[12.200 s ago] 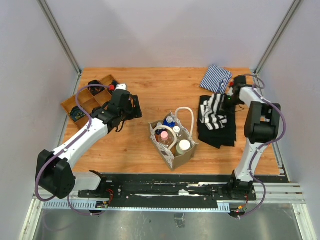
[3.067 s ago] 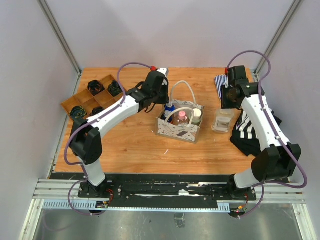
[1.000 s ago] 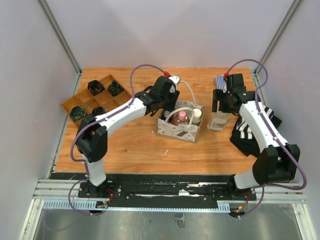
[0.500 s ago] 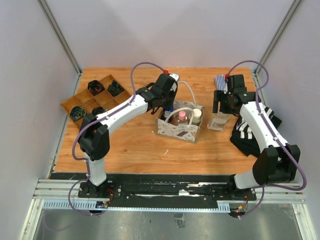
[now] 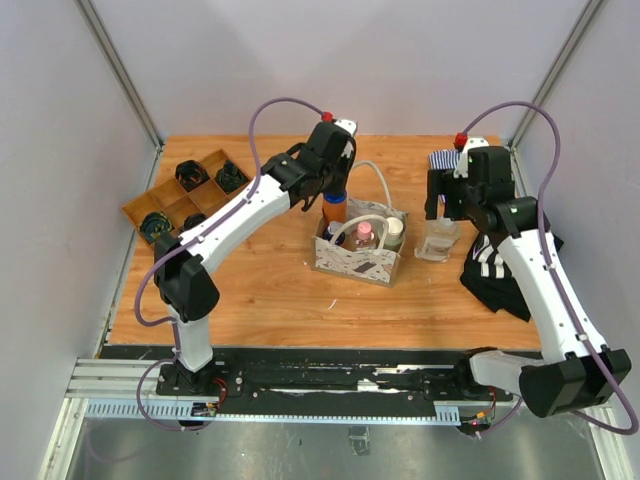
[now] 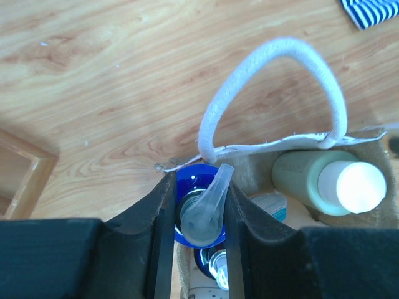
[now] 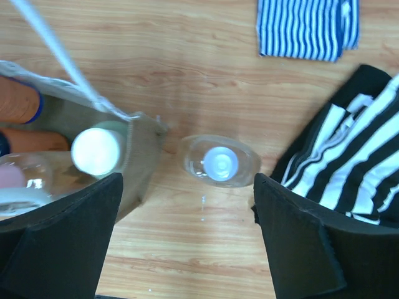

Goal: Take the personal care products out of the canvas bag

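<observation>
My right gripper will next move across and down onto the pale bottle's white cap (image 5: pixel 394 227) (image 7: pixel 96 151), because the cap is below it and to its left in the top view.
The canvas bag (image 5: pixel 355 263) stands mid-table with its looped handles up. My left gripper (image 5: pixel 333 193) is shut on the orange bottle (image 5: pixel 334 210) and holds it just above the bag's left end. The left wrist view shows the jaws (image 6: pixel 198 187) pressed on both sides of its blue cap (image 6: pixel 187 187) and pump head. A pink bottle (image 5: pixel 364 236) and a pale bottle with a white cap (image 5: pixel 392 230) (image 6: pixel 340 184) are inside the bag. A clear bottle (image 5: pixel 437 240) (image 7: pixel 220 163) stands on the table right of the bag. My right gripper (image 5: pixel 446 203) (image 7: pixel 187 243) hangs open above it, not touching.
A wooden compartment tray (image 5: pixel 130 210) with black coiled cables sits at the far left. A blue striped cloth (image 5: pixel 445 160) (image 7: pixel 308 28) lies at the back right. A black-and-white striped cloth (image 5: pixel 500 270) (image 7: pixel 349 162) lies right of the clear bottle.
My left gripper shut on the orange bottle and raised it partway out of the bag. My right gripper opened wider and rose above the clear bottle.
</observation>
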